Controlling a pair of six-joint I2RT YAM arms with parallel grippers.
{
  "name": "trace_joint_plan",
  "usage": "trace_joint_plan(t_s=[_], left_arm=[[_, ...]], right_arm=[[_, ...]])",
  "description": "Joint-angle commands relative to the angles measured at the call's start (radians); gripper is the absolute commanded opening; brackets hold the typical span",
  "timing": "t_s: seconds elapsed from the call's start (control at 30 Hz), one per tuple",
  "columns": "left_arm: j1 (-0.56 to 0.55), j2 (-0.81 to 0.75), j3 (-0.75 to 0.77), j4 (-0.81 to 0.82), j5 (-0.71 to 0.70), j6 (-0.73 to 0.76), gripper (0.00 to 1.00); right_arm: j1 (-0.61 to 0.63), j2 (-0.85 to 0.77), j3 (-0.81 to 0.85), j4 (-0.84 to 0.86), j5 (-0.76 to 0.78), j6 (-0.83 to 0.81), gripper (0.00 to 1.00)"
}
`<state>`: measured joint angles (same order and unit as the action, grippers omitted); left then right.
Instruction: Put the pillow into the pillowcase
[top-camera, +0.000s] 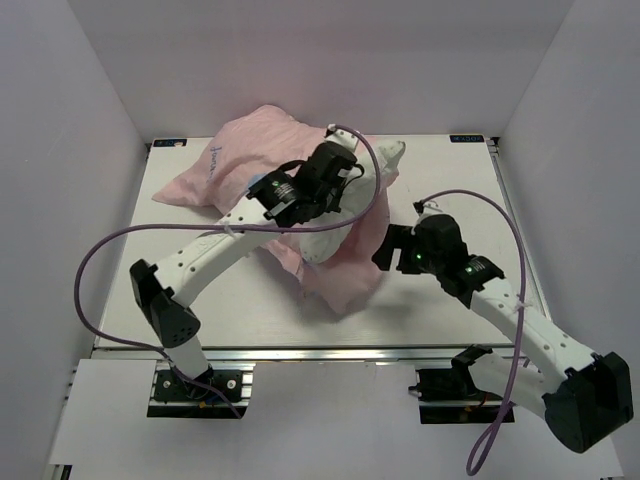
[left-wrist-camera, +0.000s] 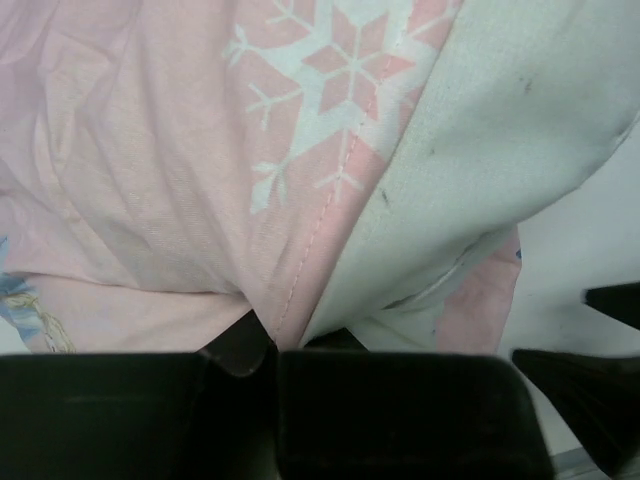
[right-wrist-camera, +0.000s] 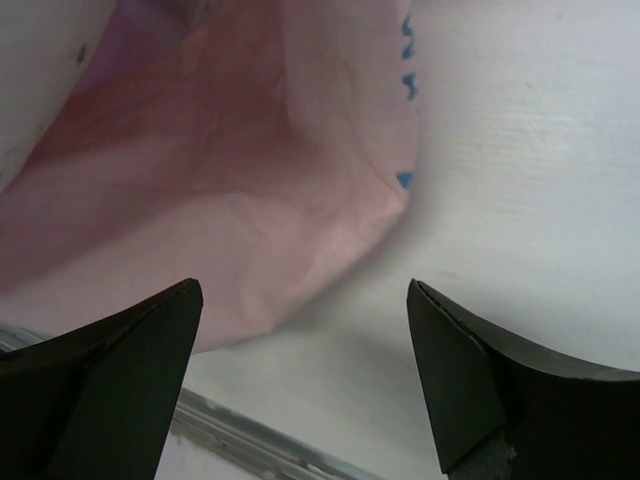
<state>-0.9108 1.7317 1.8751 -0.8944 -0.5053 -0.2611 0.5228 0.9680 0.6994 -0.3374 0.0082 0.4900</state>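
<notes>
My right gripper should move outward next, onto the pillowcase's edge beside the pillow, because that edge is outward of my gripper and to its left in the top view.
The pillowcase (top-camera: 250, 150) shows its pale pink face and lies bunched over the plump white pillow (top-camera: 385, 160) at the back middle of the table. Part of the pillow bulges out of the case's open end. In the left wrist view my left gripper (left-wrist-camera: 272, 348) is shut on the stitched pink hem of the pillowcase (left-wrist-camera: 150, 180), right beside the pillow (left-wrist-camera: 500, 150). My right gripper (right-wrist-camera: 305, 300) stands open well above the table, off the lower right corner of the pillowcase (right-wrist-camera: 250, 200), with nothing between its fingers. From above, the left gripper (top-camera: 350, 165) sits on top of the bundle and the right gripper (top-camera: 385, 255) beside its right edge.
The white table (top-camera: 450, 190) is walled in by white panels on three sides. A metal rail (right-wrist-camera: 250, 440) runs along the near edge, just below the right gripper. Purple cables (top-camera: 100, 270) loop off both arms. The right gripper's dark fingers (left-wrist-camera: 590, 390) show at the lower right of the left wrist view.
</notes>
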Motion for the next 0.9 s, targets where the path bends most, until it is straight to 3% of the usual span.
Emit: trace_joint_plan(t_s=[0.0,0.13,0.2,0.33,0.47,0.6,0.87], left_arm=[[0.001,-0.069,0.041,0.098,0.082,-0.012,0.00],[0.004,-0.064,0.055,0.104,0.105,-0.013,0.00],[0.009,-0.055,0.064,0.101,0.106,-0.018,0.00],[0.018,-0.043,0.076,0.094,0.134,-0.035,0.00],[0.032,-0.047,0.082,0.095,0.160,-0.069,0.00],[0.039,-0.061,0.076,0.112,0.180,-0.075,0.00],[0.050,-0.127,0.045,0.141,0.186,-0.090,0.00]], right_arm=[[-0.003,0.066,0.106,0.188,-0.013,0.065,0.86],[-0.001,0.208,0.199,0.221,0.004,0.099,0.74],[-0.001,0.242,0.219,0.245,-0.032,0.117,0.73],[0.002,0.273,0.192,0.374,-0.056,0.140,0.65],[0.005,0.331,0.169,0.414,-0.013,0.137,0.63],[0.022,0.392,0.170,0.468,-0.013,0.118,0.54],[0.062,0.512,0.219,0.454,0.224,0.142,0.51]])
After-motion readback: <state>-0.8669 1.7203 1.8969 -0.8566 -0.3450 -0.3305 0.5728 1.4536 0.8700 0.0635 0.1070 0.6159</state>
